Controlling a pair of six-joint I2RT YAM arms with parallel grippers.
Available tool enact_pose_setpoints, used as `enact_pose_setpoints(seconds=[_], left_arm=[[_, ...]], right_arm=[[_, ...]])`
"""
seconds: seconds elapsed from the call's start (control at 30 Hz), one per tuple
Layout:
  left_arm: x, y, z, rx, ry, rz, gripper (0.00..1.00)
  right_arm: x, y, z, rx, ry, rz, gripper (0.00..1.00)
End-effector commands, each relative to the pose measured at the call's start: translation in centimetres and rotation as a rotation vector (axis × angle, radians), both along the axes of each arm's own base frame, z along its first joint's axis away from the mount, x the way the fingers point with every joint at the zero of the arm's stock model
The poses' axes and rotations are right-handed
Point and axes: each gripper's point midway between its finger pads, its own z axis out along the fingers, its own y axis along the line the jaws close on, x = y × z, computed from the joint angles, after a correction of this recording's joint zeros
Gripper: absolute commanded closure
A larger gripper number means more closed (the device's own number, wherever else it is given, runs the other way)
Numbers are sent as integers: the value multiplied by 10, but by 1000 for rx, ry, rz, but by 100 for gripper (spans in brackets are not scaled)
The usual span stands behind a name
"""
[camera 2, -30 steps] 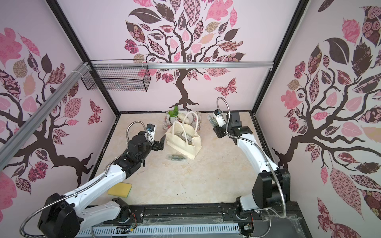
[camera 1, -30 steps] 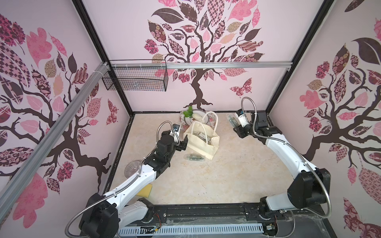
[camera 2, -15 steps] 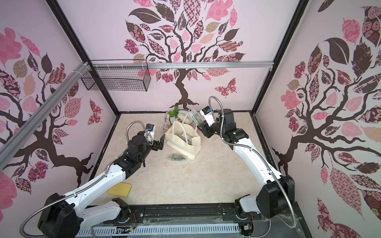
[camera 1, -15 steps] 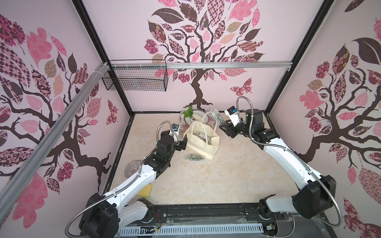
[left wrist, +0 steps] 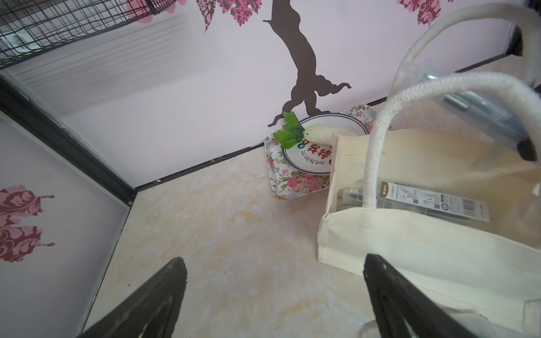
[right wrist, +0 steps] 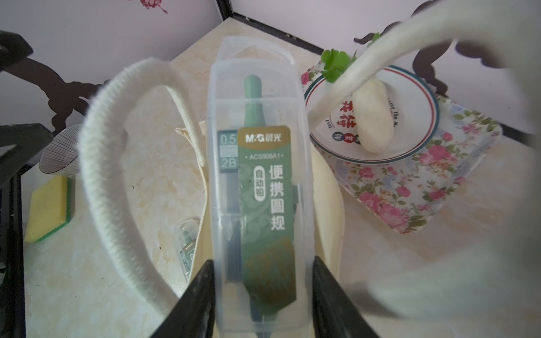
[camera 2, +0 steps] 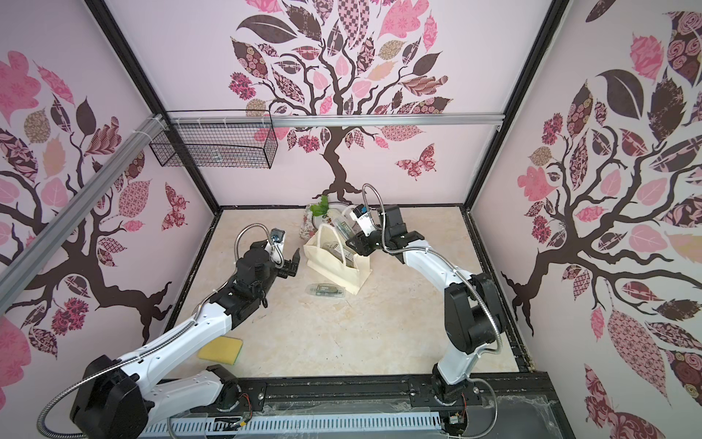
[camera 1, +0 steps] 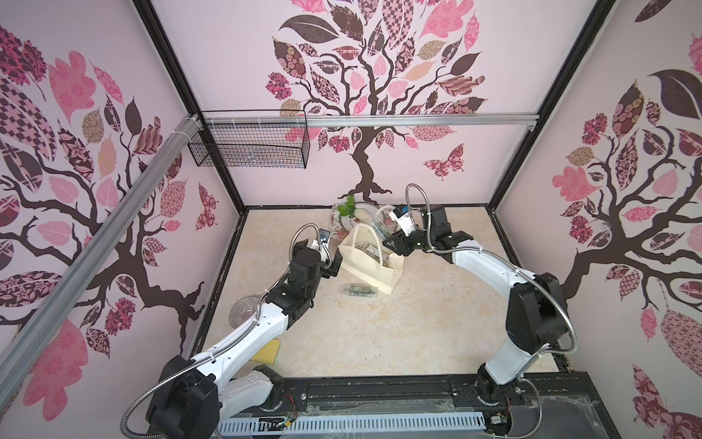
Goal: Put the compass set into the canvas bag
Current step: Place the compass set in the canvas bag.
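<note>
The compass set hangs above the bag's rim, so my right gripper should next lower it between the rope handles into the bag's opening [camera 1: 373, 252] and release it there.
The canvas bag [camera 1: 370, 266] [camera 2: 336, 268] stands open near the back of the table, its rope handles up. My right gripper [right wrist: 263, 263] [camera 1: 395, 243] is shut on a compass set [right wrist: 257, 190] [camera 2: 343, 228], a clear case with a green label, held tilted over the bag's far rim between the handles. A second compass set [left wrist: 433, 202] lies inside the bag. A third [camera 1: 359, 290] [camera 2: 326, 290] lies on the table in front of the bag. My left gripper [left wrist: 275, 259] [camera 1: 336, 262] is open beside the bag's left end, with nothing between its fingers.
A floral tray [camera 1: 336, 228] with a plate and a white radish sits behind the bag by the back wall. A yellow sponge [camera 2: 221, 349] and a striped bowl [camera 1: 243, 313] lie near the left arm. A wire basket [camera 1: 249, 140] hangs on the back left rail.
My right arm has swung left from the back right with the compass set and now holds it over the bag's mouth. The left arm has not moved.
</note>
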Motion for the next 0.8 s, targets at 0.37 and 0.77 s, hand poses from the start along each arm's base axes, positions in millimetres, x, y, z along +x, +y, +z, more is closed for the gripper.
enact_pose_setpoints(seconds=[0.37, 0.77], left_arm=[[6, -20, -25, 461, 80, -247, 3], [-35, -38, -88, 710, 252, -627, 3]], right_arm=[[7, -3, -68, -262, 77, -20, 53], [12, 0, -79, -282, 81, -1, 39]])
